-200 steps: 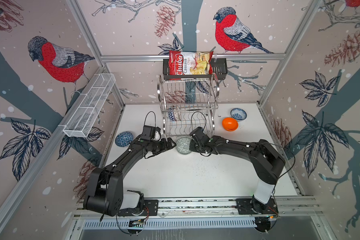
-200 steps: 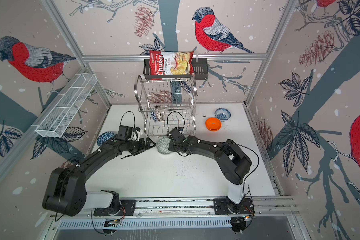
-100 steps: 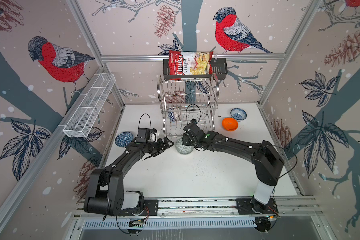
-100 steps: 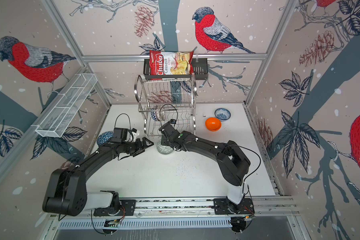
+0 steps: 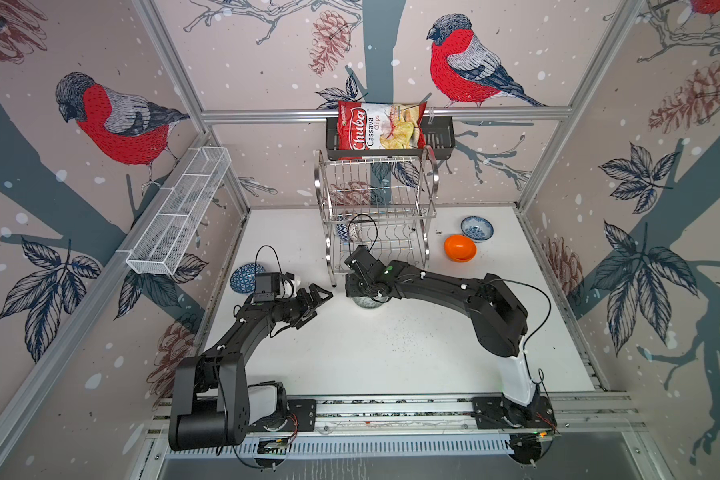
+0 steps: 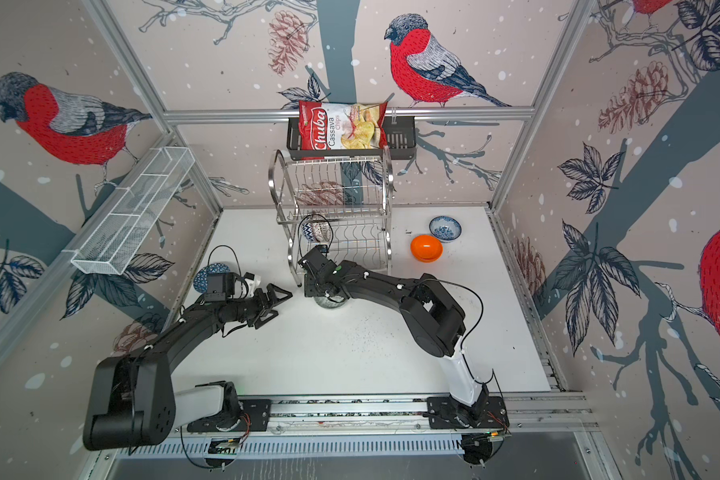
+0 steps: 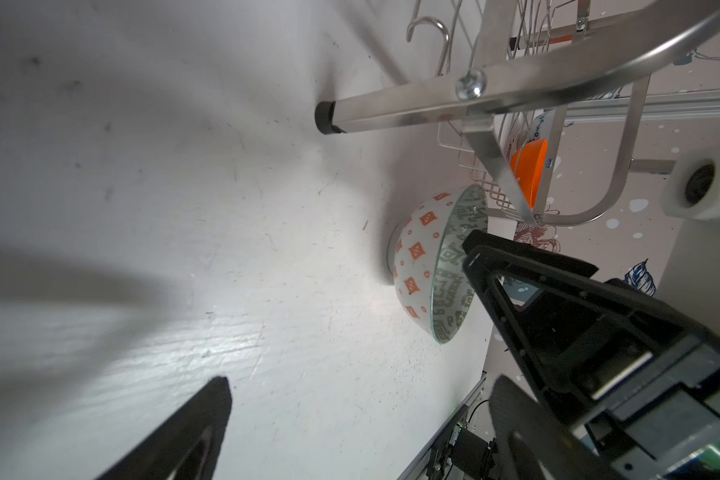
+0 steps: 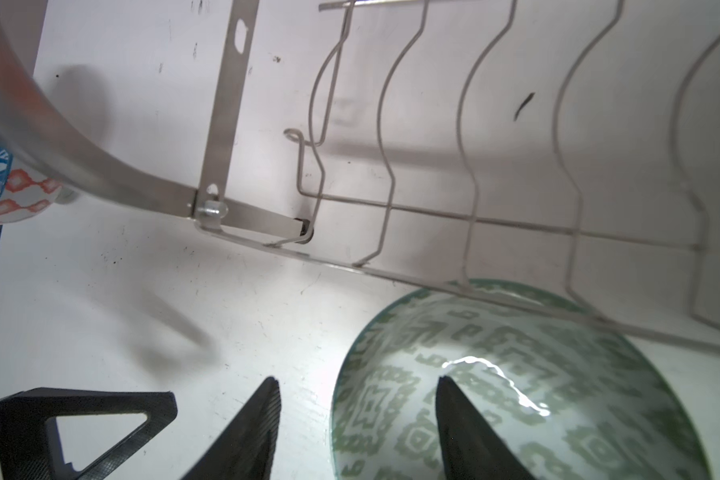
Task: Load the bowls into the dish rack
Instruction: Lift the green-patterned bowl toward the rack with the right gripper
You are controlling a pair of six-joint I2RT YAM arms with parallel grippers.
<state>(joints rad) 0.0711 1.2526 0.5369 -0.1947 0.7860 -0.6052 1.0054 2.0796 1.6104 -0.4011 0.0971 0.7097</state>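
The bowl's rim on the side by my left gripper lies below my right gripper, between its open fingers, so my right gripper will next lower to that rim and close.
The grey-green patterned bowl [image 5: 367,302] [image 6: 329,303], orange-white outside, sits upright on the table in front of the dish rack [image 5: 377,208] [image 6: 333,199]. My right gripper [image 8: 358,379] hangs open over its rim [image 8: 516,395], one finger outside, one inside, neither touching. My left gripper [image 5: 321,307] [image 7: 362,380] stands open and empty to the bowl's left [image 7: 429,266]. A patterned bowl [image 5: 347,231] stands on edge in the rack's lower tier. On the table are a plain orange bowl [image 5: 459,248], a white-blue floral bowl [image 5: 476,228] and a dark blue bowl [image 5: 242,277].
The rack's front leg [image 7: 350,116] and lower wires [image 8: 474,216] are close behind the bowl. A black basket with a chips bag [image 5: 379,129] hangs above the rack. A long white mesh basket [image 5: 179,212] is fixed on the left wall.
My right gripper's jaws have spread apart and its wrist has swung left over the grey-green bowl. The left gripper has backed slightly away from the bowl.
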